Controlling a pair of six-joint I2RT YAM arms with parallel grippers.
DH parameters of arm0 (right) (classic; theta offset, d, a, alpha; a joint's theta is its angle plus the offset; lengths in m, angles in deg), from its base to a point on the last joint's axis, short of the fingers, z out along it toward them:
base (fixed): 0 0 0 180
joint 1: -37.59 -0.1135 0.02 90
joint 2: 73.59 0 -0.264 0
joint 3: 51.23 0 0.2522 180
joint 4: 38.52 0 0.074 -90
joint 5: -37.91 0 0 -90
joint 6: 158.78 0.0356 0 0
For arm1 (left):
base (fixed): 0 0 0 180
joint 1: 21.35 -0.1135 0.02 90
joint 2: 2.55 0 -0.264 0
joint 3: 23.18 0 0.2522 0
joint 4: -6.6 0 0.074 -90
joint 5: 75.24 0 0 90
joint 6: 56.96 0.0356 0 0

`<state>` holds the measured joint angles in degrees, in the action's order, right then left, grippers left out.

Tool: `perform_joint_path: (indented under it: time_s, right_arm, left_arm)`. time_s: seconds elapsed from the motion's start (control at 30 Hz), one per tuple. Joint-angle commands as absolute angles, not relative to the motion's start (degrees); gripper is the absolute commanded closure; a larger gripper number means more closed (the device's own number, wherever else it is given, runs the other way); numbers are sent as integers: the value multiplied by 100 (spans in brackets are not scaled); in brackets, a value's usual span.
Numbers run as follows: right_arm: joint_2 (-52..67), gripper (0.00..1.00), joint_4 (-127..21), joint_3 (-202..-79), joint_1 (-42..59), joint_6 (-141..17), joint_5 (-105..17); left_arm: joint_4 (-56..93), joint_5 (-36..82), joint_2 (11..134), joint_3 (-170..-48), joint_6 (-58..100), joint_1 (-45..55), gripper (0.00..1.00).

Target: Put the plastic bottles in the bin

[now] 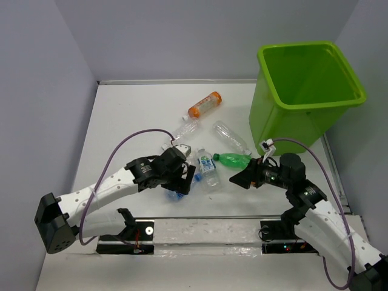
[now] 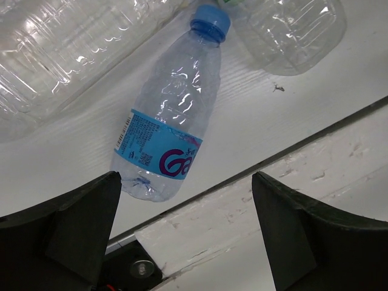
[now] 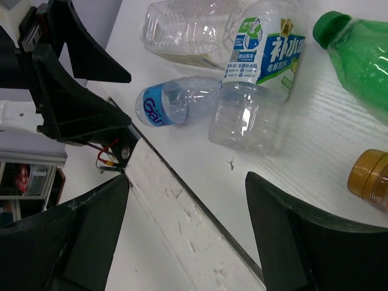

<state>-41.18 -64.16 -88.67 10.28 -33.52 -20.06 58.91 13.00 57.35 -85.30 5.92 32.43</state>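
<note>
The left gripper lowers its open fingers to either side of the blue label (image 1: 174, 195) (image 2: 157, 145) below it next and closes, as the bottle lies flat lengthwise between them.
The lime-green bin (image 1: 309, 91) stands at the far right. Bottles lie mid-table: an orange one (image 1: 204, 104), two clear ones (image 1: 187, 128) (image 1: 231, 137), a green one (image 1: 233, 159) and a green-white-labelled one (image 1: 208, 168). My left gripper (image 1: 187, 179) is open and empty over a blue-labelled bottle (image 2: 167, 130), whose base lies by the left finger (image 2: 73, 230). My right gripper (image 1: 240, 179) is open and empty, just near of the green bottle (image 3: 364, 60). The right wrist view also shows the blue-labelled bottle (image 3: 176, 103), the labelled bottle (image 3: 254, 79) and an orange-brown bottle end (image 3: 370, 179).
A white strip with a dark edge (image 2: 242, 206) runs along the table's near side under both grippers. Walls close the table at left and back. The left arm's gripper (image 3: 73, 91) shows in the right wrist view, close to the bottle cluster.
</note>
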Motion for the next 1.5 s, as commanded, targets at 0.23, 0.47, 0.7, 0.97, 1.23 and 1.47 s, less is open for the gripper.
perform_joint_path:
  time_s: [0.23,0.47,0.7,0.97,1.23,1.47]
  right_arm:
    - [-4195,17,-6001,-8591,815,-3565,-2414]
    - [-3931,16,-6028,-8705,701,-3705,-2800]
    - [-3001,8,-6107,-9178,192,-4031,-3670]
    - [-1621,5,-6159,-10004,-1073,-4215,-5539]
    - [-214,4,-6353,-10778,-1883,-4294,-6544]
    - [726,2,-6537,-11280,-2067,-4330,-6993]
  left_arm:
    - [5710,650,6697,-8686,667,3490,1]
    - [5753,956,7145,-8590,658,3516,1]
    - [5859,966,7356,-8581,623,3674,3]
    - [5895,913,7330,-8414,535,3859,31]
    - [6061,781,6690,-8449,307,3973,61]
    - [6281,940,6048,-8598,166,3973,62]
